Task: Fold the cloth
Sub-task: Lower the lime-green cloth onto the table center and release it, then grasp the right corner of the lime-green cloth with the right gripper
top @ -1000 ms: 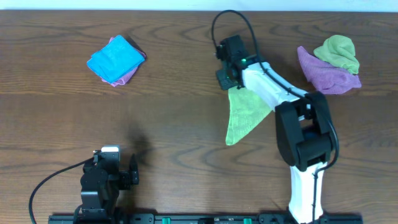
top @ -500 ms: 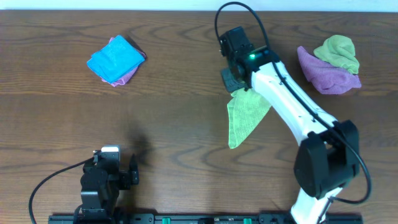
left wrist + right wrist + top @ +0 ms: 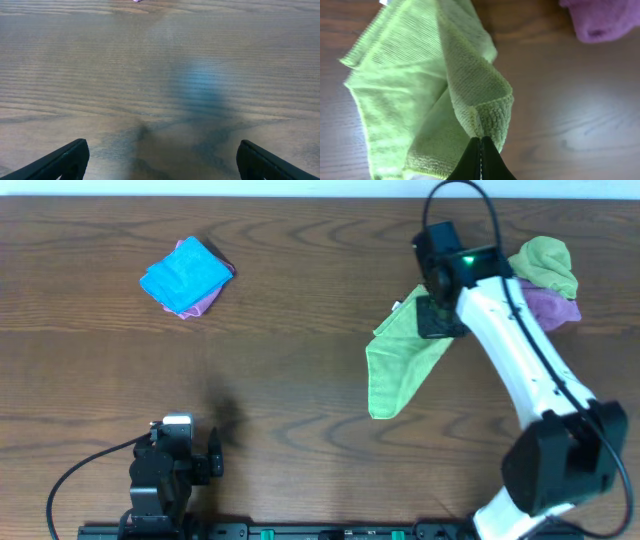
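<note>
The robot's right gripper will next move back and to the right in the overhead view, then go down and let go of the cloth's corner over bare wood, because the cloth is bunched.
A light green cloth [image 3: 398,360] lies partly on the table right of centre, one corner lifted. My right gripper [image 3: 436,320] is shut on that corner and holds it above the table. In the right wrist view the cloth [image 3: 420,90] hangs in a fold from the closed fingertips [image 3: 481,142]. My left gripper [image 3: 172,455] rests near the front left edge, open and empty; its fingers [image 3: 160,160] frame bare wood.
A folded blue cloth on a pink one [image 3: 186,276] lies at the back left. A purple cloth [image 3: 535,302] with a green cloth [image 3: 545,262] on it sits at the back right, close to my right arm; the purple cloth also shows in the right wrist view [image 3: 602,20].
My right gripper has carried the green cloth's corner to the right, toward the purple pile, spreading the cloth wider. The left arm has not moved.
</note>
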Tool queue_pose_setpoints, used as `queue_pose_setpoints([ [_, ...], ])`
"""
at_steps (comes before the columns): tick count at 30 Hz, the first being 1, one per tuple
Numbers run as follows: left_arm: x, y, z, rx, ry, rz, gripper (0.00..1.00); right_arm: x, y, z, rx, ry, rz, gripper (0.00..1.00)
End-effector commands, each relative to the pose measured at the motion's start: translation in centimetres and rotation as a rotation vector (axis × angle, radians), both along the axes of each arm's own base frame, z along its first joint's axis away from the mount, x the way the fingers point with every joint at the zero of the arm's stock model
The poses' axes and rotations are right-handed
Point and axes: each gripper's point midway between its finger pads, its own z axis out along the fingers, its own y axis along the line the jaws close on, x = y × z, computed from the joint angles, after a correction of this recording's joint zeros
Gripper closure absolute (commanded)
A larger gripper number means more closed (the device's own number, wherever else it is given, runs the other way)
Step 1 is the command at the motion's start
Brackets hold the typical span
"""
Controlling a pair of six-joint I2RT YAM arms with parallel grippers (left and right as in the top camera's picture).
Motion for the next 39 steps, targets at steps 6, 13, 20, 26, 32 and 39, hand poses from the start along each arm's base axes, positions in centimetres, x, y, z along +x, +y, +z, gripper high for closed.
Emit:
queue_pose_setpoints([
  [6,-0.1,0.1,-0.6,0.009,0.011,-0.001,0.05,-5.7,-3.9,-1.9,0.037,0.059,-0.120,0.99],
  [13,-0.1,0.1,-0.6,0.009,0.011,-0.001,0.05,-10.1,-7.9,-5.5,-0.018,0.093,-0.312,0.99],
  [20,-0.1,0.1,-0.6,0.009,0.011,-0.001,0.05,-12.0,-12.8,-5.4,-0.158,0.012,-0.561,0.93],
  [26,-0.1,0.1,-0.6,0.009,0.011,-0.001,0.05,-11.9,-14.0,-4.8,-0.193,-0.026,-0.600,0.65],
  [32,-0.1,0.1,-0.6,0.009,0.011,-0.001,0.05,-7.6,-8.1,-5.4,0.112,-0.056,-0.218,0.59],
  [39,-0.1,0.1,-0.6,0.009,0.011,-0.001,0.05,-2.3,-1.4,-4.1,0.375,-0.226,0.059,0.35],
])
